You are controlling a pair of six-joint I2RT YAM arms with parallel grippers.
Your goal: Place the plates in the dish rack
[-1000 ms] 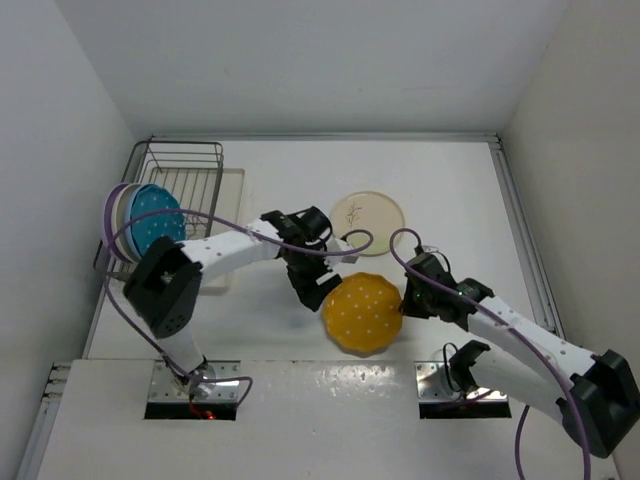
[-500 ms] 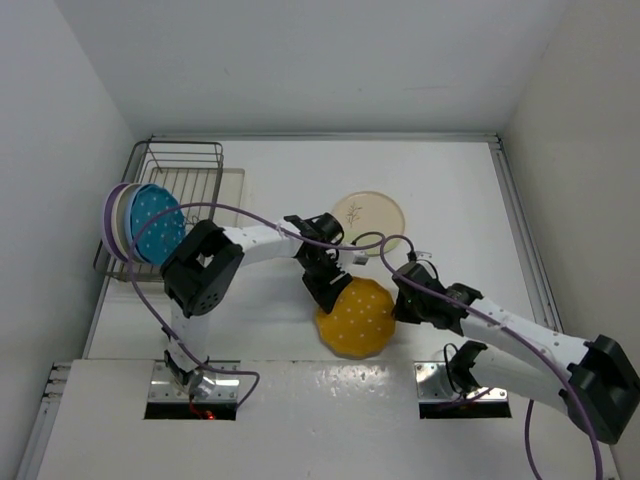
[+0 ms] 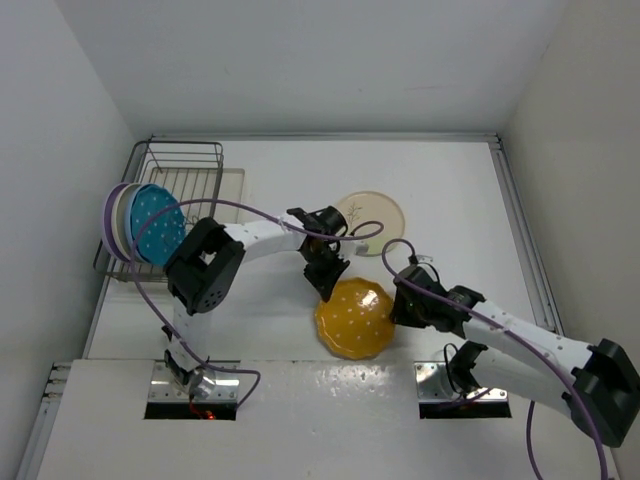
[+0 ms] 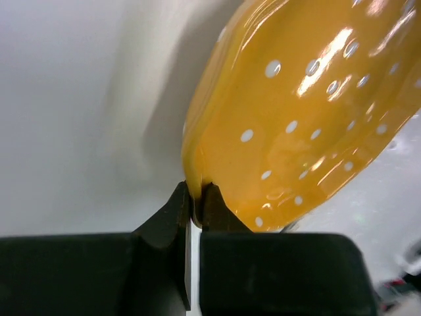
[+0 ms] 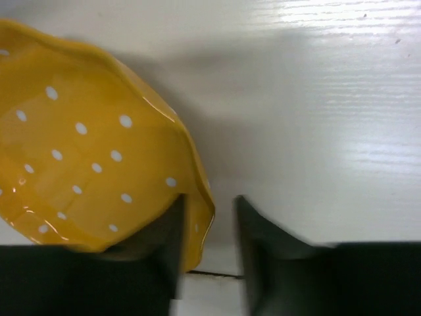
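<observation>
I will lift the orange-yellow plate across with my left gripper, lower it and let it go, because free rack space beside the teal plate is to the gripper's left in the top view.
The orange-yellow plate with white dots (image 3: 353, 318) is tilted up over the near middle of the table. My left gripper (image 3: 328, 284) is shut on its far-left rim; in the left wrist view the jaws (image 4: 196, 192) pinch the plate's (image 4: 302, 112) edge. My right gripper (image 3: 401, 304) is open at the plate's right edge. In the right wrist view the plate's (image 5: 85, 158) rim still lies between the parted fingers (image 5: 209, 224). The cream plate with a sprig (image 3: 367, 212) lies flat further back. The dish rack (image 3: 190, 160) holds a teal dotted plate (image 3: 155, 222) with cream and purple ones (image 3: 112, 222) behind it.
The rack's cream drip tray (image 3: 232, 185) sits at the far left by the left wall. White walls close in the table on three sides. Purple cables (image 3: 390, 262) loop over both arms near the plate.
My left gripper has closed on the orange-yellow plate's rim. My right gripper, shut on the plate before, has opened. The plate has shifted slightly left and nearer.
</observation>
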